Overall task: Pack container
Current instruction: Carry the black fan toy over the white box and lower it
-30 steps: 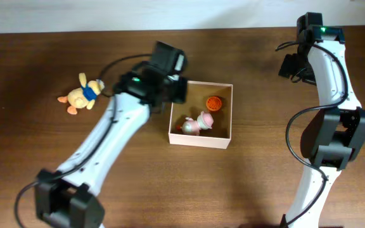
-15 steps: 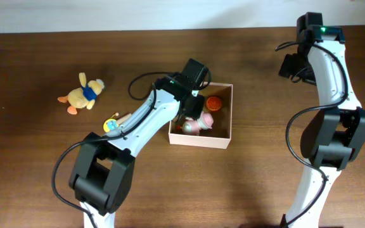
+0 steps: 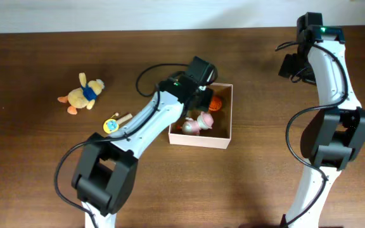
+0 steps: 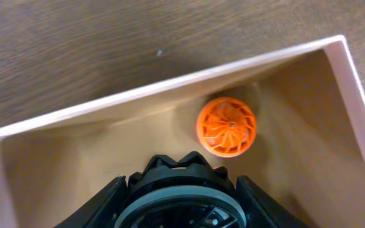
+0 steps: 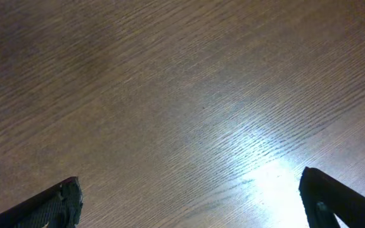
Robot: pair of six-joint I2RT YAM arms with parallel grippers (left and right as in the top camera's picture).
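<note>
I should next lower my left gripper into the box and release the black wheel-like toy, as the bare tan bottom of the box beside the orange finned wheel-like toy (image 3: 215, 102) is below the gripper.
The container (image 3: 198, 140), a shallow square box with pale walls and a tan inside, sits mid-table; its wall also shows in the left wrist view (image 4: 138, 95). Inside it lie an orange finned wheel-like toy (image 3: 215, 102), also in the left wrist view (image 4: 227, 126), and a pink and white toy (image 3: 198, 122). My left gripper (image 3: 201, 92) hangs over the box's back left part, shut on a black wheel-like toy with a grey ring (image 4: 184, 193). My right gripper (image 3: 293, 66) is open and empty over bare table at the far right (image 5: 195, 202).
A yellow plush duck with a blue scarf (image 3: 83, 93) lies at the left. A small yellow and blue toy with a stick (image 3: 114, 123) lies left of the box. The table's back edge runs along the top.
My left arm has swung right from beside the box's left wall to over its inside, uncovering the small yellow and blue toy. The right arm has not moved.
</note>
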